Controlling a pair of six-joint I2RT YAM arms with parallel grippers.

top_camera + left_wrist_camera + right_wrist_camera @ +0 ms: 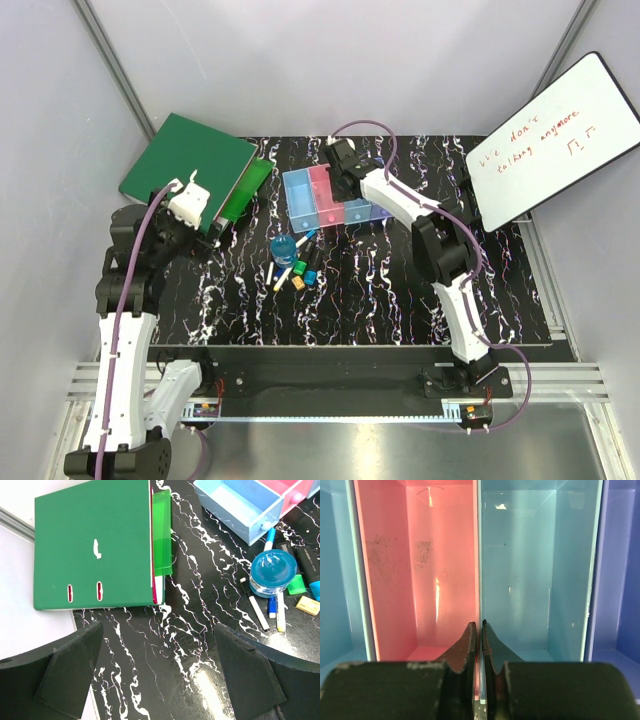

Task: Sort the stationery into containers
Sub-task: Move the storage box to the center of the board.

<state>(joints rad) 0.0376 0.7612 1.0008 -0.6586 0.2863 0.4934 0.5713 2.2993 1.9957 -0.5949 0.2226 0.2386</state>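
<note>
The row of bins sits crooked, so my right gripper needs to draw them back toward my base with a turn, onto bare tabletop before them, and release.
The containers (300, 195) are a joined row of light blue, pink, light blue and purple bins at the table's middle back. My right gripper (345, 185) is shut on the wall (478, 555) between the pink bin (420, 580) and the second light blue bin (535, 580); the fingers (480, 627) pinch it from both sides. The stationery lies in front of the bins: a round blue tin (283, 247) (273, 571), a white pen (257, 609) and several short markers (300, 275). My left gripper (160, 680) is open and empty over bare table, left of the tin.
A large green ring binder (190, 165) (92, 545) lies at the back left, just beyond my left gripper. A whiteboard (555, 140) with red writing leans at the back right. The first light blue bin (235, 505) has nothing in it.
</note>
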